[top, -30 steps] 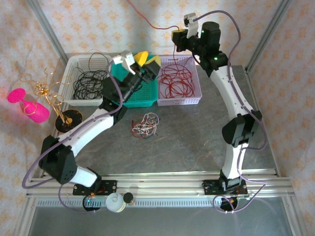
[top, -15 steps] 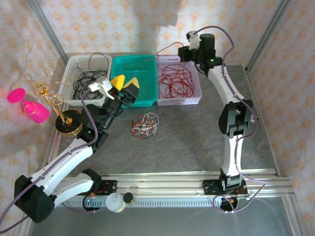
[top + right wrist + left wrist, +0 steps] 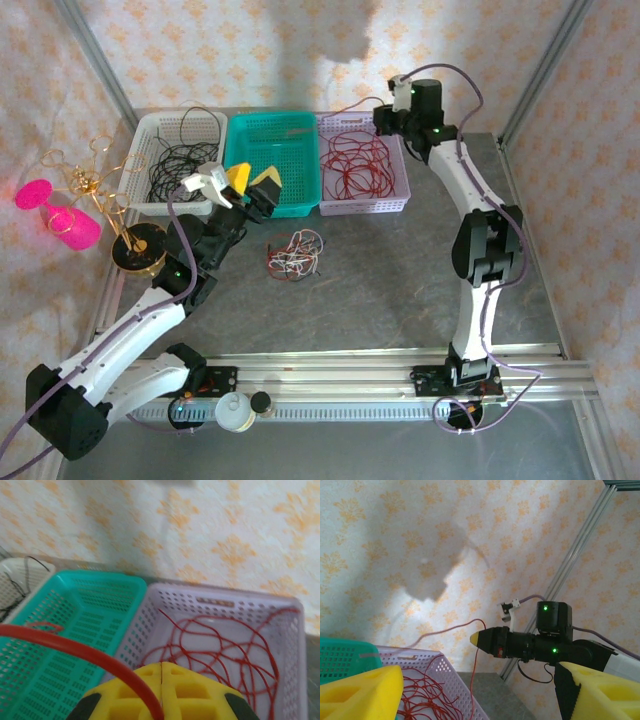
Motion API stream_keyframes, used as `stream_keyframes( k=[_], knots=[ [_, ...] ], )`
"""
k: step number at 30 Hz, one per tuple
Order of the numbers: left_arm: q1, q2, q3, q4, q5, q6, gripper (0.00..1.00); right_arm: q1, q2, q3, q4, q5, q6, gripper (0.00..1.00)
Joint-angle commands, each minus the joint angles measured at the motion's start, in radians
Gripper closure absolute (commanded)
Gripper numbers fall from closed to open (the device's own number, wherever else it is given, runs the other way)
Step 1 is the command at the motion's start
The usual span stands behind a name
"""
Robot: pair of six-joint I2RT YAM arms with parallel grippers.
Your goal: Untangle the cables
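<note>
The cable hangs over the teal basket (image 3: 275,150), so I should next move my right gripper away from that basket, then lower to the lilac basket's red coils and release.
A small tangle of red, black and white cables (image 3: 293,253) lies on the grey table in front of the baskets. My left gripper (image 3: 253,181) hovers open over the front edge of the teal basket (image 3: 275,150), its yellow fingers (image 3: 360,695) wide apart with nothing between them. My right gripper (image 3: 381,119) is at the back right corner of the lilac basket (image 3: 400,190), shut on a red cable (image 3: 75,647) that crosses its pads. In the left wrist view that red cable (image 3: 476,680) hangs from the right gripper (image 3: 477,639) into the lilac basket (image 3: 427,667).
Coiled red cables (image 3: 355,165) lie in the lilac basket and black cables (image 3: 180,168) in the white basket (image 3: 150,125). A gold wire stand (image 3: 120,215) and pink objects (image 3: 60,215) sit at the left. Patterned walls and metal posts close in the table.
My left arm has pulled back and left, from above the teal basket to its front edge. My right gripper has come down and right to the lilac basket's back corner, red cable still held.
</note>
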Motion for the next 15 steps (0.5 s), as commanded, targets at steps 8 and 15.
stream_keyframes(
  k=[8, 15],
  knots=[
    [0.001, -0.025, -0.026, -0.016, -0.026, 0.012, 0.22, -0.091, -0.082, -0.189, 0.055, 0.12, 0.009, 1.0],
    [0.001, 0.002, -0.016, -0.015, -0.012, 0.002, 0.22, -0.064, -0.01, -0.162, 0.021, 0.032, -0.034, 0.98]
  ],
)
